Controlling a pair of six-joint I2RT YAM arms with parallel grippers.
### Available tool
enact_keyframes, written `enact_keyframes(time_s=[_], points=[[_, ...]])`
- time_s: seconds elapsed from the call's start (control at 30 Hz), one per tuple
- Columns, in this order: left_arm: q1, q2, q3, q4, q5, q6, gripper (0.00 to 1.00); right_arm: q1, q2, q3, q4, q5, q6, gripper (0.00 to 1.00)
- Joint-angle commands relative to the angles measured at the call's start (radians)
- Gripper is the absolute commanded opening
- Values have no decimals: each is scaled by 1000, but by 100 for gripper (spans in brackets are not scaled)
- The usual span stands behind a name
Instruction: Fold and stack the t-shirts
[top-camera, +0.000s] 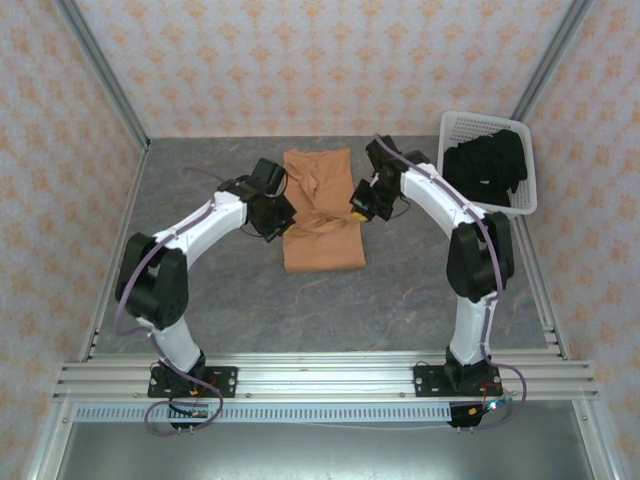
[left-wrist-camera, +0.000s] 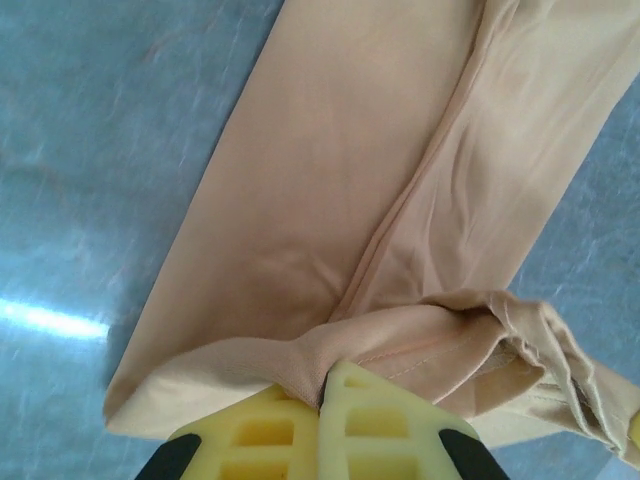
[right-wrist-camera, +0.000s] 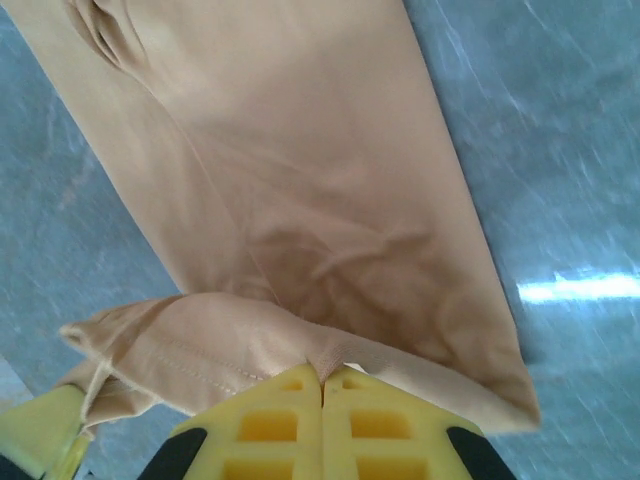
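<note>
The left gripper carries the shirt's pinched hem outward next, as the shirt's fold stands raised. It then lowers the hem onto the shirt's flat far half to release it.
An orange-tan t-shirt (top-camera: 322, 210) lies as a long narrow strip in the middle of the grey table, print hidden. My left gripper (top-camera: 283, 213) is shut on the shirt's left edge (left-wrist-camera: 300, 370), pinching a fold of hemmed cloth. My right gripper (top-camera: 360, 205) is shut on the shirt's right edge (right-wrist-camera: 330, 355) the same way. Between the two grippers the cloth is lifted and bunched across the strip. Black t-shirts (top-camera: 486, 165) sit piled in the white lattice basket (top-camera: 489, 211) at the back right.
Patterned walls with metal rails close in the table on three sides. Bare grey tabletop (top-camera: 330, 305) lies in front of the shirt, between it and the arm bases. The basket stands close behind the right arm's elbow.
</note>
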Motion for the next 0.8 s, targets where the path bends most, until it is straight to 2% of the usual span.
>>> enact_keyframes(time_s=[0.0, 0.3, 0.37, 0.43, 0.5, 0.6, 0.77], points=[[26, 73, 106, -23, -9, 65, 0, -18, 75, 102, -29, 43, -21, 0], [82, 292, 323, -53, 15, 117, 0, -56, 274, 291, -41, 34, -14, 0], [90, 340, 371, -65, 27, 131, 15, -61, 313, 336, -42, 21, -21, 15], [95, 354, 402, -75, 13, 143, 39, -67, 330, 383, -55, 29, -43, 33], [94, 322, 392, -60, -3, 148, 56, -68, 326, 412, -93, 70, -68, 43], [91, 218, 295, -39, -36, 136, 63, -69, 263, 354, -119, 111, -94, 48], [83, -25, -52, 73, -12, 25, 63, -68, 15, -37, 44, 113, -54, 52]])
